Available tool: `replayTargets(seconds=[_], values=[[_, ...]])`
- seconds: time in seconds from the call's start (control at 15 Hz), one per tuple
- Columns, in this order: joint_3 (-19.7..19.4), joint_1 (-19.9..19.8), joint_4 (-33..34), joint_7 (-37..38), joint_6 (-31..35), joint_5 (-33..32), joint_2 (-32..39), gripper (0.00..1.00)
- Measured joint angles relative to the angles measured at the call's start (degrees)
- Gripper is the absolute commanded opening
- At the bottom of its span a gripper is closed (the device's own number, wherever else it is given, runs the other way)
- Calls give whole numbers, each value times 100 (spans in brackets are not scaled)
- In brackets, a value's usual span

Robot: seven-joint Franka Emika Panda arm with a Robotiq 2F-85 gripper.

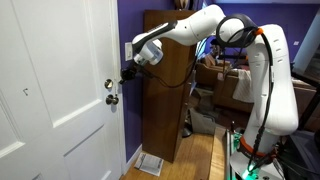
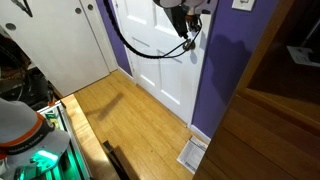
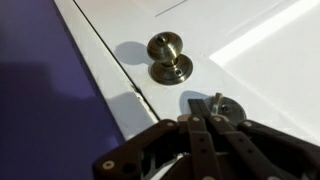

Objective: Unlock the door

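Note:
The small thumb-turn (image 1: 109, 84) (image 3: 216, 102) at the brass lock plate should turn next as my gripper twists in place, because the gripper's closed fingers are already there. My gripper should then open to let go of it.
A white panel door (image 1: 60, 90) shows in both exterior views (image 2: 160, 65). In the wrist view it carries a brass round knob (image 3: 168, 55) and, closer to me, a brass lock plate with a small thumb-turn (image 3: 216, 102). My gripper (image 3: 205, 118) has its black fingers pressed together, with the tips right at the thumb-turn, which pokes out just past them. I cannot tell if the tips pinch it. In an exterior view the gripper (image 1: 128, 74) reaches the door's edge by the lock (image 1: 110, 85), with the knob (image 1: 112, 99) below.
A tall brown wooden cabinet (image 1: 165, 80) stands close beside the door against the purple wall (image 3: 40, 90). A white floor vent (image 2: 193, 152) lies on the wood floor by the door. The arm's black cable (image 2: 150, 50) hangs in front of the door.

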Motion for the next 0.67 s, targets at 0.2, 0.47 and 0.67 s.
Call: replayTargets(seconds=[0.2,0.47,0.67], values=[[116,-101,210,-69,0,3,176,0],[286,-234,455,-284,-2,55,416,0],[442,-327,597,-520,-10,162,549,0]])
